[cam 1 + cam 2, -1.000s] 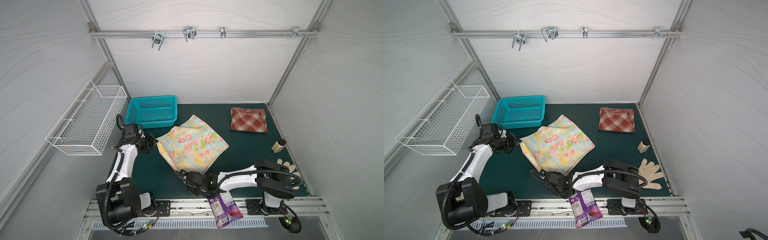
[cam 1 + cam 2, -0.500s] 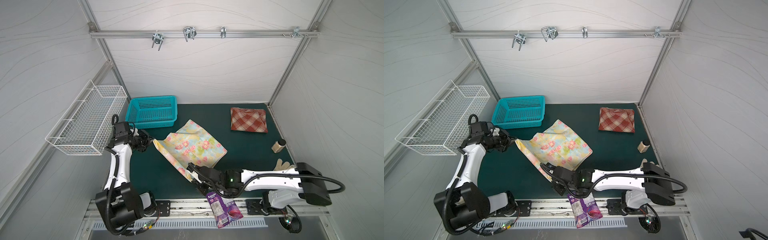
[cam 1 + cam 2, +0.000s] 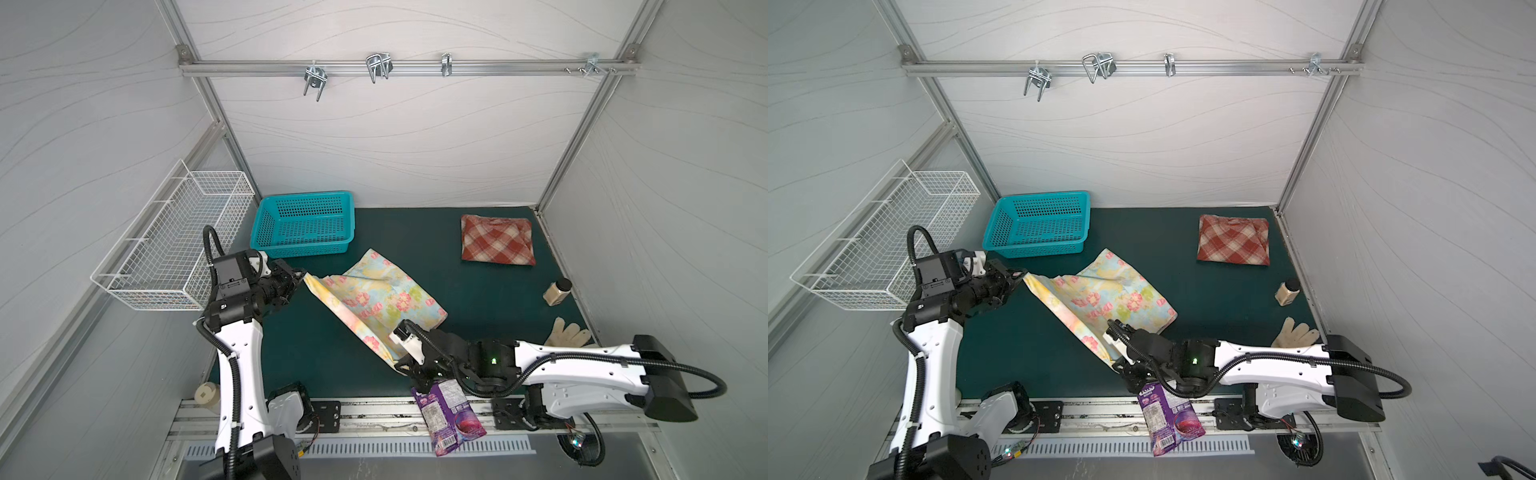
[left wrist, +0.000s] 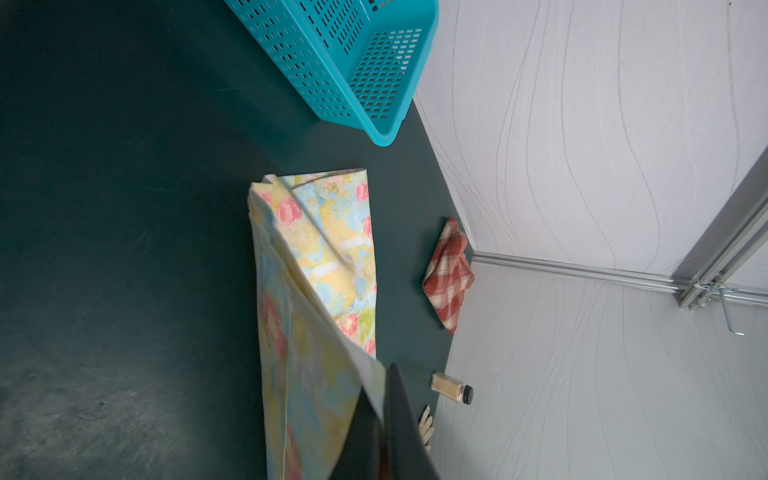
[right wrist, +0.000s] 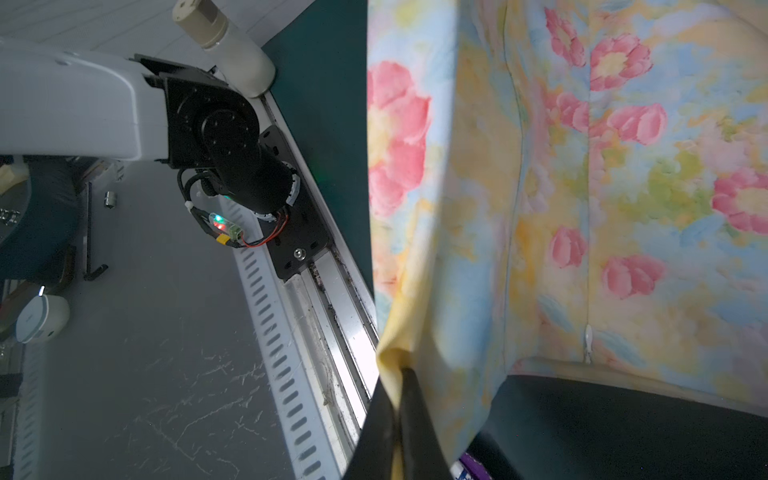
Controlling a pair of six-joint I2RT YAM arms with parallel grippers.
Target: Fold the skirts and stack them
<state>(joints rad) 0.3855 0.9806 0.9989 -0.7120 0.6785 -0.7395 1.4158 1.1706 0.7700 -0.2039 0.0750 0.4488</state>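
My left gripper moves outward and down to the skirt's far corner (image 3: 370, 255) (image 4: 360, 176) by the teal basket next and releases, because the other layer lies spread there.
The pastel floral skirt (image 3: 374, 303) (image 3: 1100, 299) is stretched between both grippers. One long edge is raised off the green mat and the rest drapes down onto it. At the skirt's left corner my left gripper (image 3: 301, 276) (image 4: 380, 411) is shut on the cloth (image 4: 316, 266). My right gripper (image 3: 401, 361) (image 5: 399, 382) is shut on the near corner, with yellow fabric (image 5: 582, 187) bunched between its fingers. The rust-red plaid skirt (image 3: 496, 245) (image 3: 1233, 245) (image 4: 451, 274) lies folded at the back right, away from both grippers.
A teal plastic basket (image 3: 305, 224) stands at the back left, and a white wire basket (image 3: 174, 249) hangs on the left wall. A spice jar (image 3: 557, 291) and a cream glove (image 3: 569, 332) lie by the right wall. A purple packet (image 3: 446, 411) overhangs the front rail under the right arm.
The floral skirt lay flat a second ago. Both grippers have since raised its near-left edge and pulled it taut. The right arm has drawn back, with its elbow swung to the right.
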